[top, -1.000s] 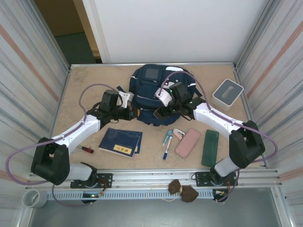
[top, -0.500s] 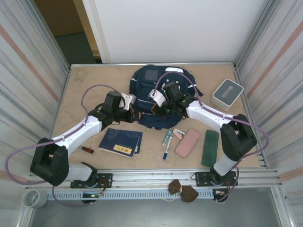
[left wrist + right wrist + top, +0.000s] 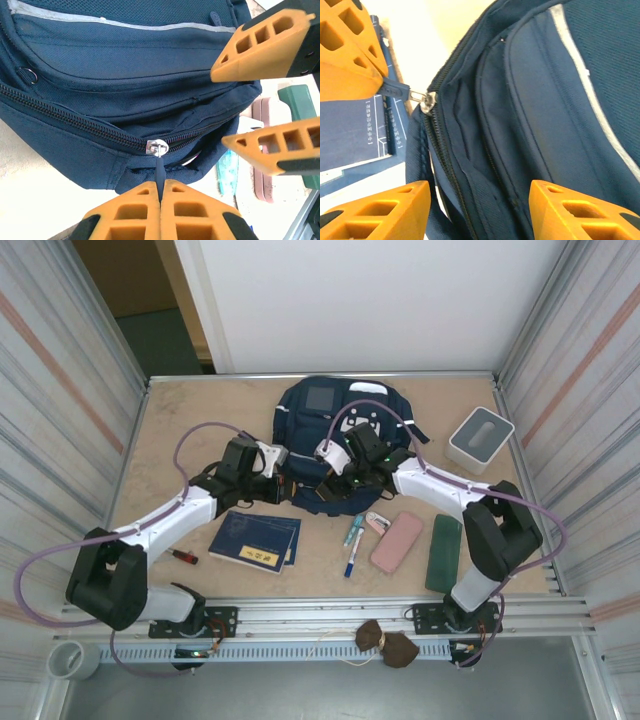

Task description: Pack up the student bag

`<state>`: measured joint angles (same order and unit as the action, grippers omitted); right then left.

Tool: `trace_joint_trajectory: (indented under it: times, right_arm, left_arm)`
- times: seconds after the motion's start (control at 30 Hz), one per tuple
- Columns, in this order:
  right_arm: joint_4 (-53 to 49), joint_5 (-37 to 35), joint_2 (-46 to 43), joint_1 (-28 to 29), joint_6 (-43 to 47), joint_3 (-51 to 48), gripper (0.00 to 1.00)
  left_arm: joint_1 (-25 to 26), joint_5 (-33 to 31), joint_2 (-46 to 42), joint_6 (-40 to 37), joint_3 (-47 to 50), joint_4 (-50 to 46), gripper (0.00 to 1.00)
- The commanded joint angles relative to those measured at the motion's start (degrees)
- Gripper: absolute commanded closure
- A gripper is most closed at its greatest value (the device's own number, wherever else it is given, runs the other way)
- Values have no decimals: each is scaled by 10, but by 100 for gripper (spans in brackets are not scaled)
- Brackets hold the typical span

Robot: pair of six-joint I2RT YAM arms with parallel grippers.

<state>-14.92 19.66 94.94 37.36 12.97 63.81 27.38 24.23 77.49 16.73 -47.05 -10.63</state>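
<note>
The zip is still shut beyond the silver slider (image 3: 156,148), so I need to pull the zip's pull outward along the bag's side edge (image 3: 20,97) with my left gripper and let go of it.
The student bag (image 3: 330,425) is a big navy backpack lying flat at the back middle of the table. Its zip runs along the near edge and gapes a little by the silver slider (image 3: 156,148). My left gripper (image 3: 161,187) is shut on the dark zipper pull (image 3: 160,167), at the bag's near left corner (image 3: 283,485). My right gripper (image 3: 480,192) stands open just above the bag's front fabric (image 3: 545,100), close to the slider (image 3: 427,100), with nothing between its fingers. In the top view it (image 3: 338,478) hovers over the bag's near edge.
In front of the bag lie a navy notebook (image 3: 255,540), a pen (image 3: 352,545), a pink case (image 3: 397,540) and a green case (image 3: 444,552). A grey box (image 3: 480,438) stands at the right. A small red item (image 3: 182,557) lies at the near left.
My right gripper has swung left and nearer, down to the bag's near edge close to the left gripper. The left gripper has shifted slightly right, still holding the pull.
</note>
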Motion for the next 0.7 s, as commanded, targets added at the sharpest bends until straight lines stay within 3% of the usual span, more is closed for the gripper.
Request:
trace_joint_trajectory:
  times: [0.0, 0.1, 0.17, 0.23, 0.3, 0.4, 0.5, 0.67]
  right_arm:
    - [2, 16, 33, 14, -3, 13, 47]
    - [8, 17, 47, 18, -6, 11, 50]
    - [6, 6, 53, 19, -6, 11, 63]
    - [1, -12, 51, 18, -4, 8, 81]
    - [-1, -23, 40, 14, -1, 1, 92]
    - [-6, -24, 13, 3, -1, -15, 99]
    - [-15, -22, -9, -7, 3, -27, 100]
    - [-37, -22, -34, -19, 16, -32, 100]
  left_arm:
    - [-4, 7, 2, -12, 8, 22, 100]
    - [-4, -5, 3, -12, 14, 20, 100]
    - [-4, -8, 4, -13, 17, 22, 100]
    - [-4, -27, 6, -13, 18, 19, 100]
    - [-4, -67, 6, -15, 19, 10, 100]
    - [-5, -150, 8, -20, 17, -9, 100]
    - [-6, -227, 15, -26, 10, -23, 100]
    - [-30, -271, 26, -21, 3, -14, 100]
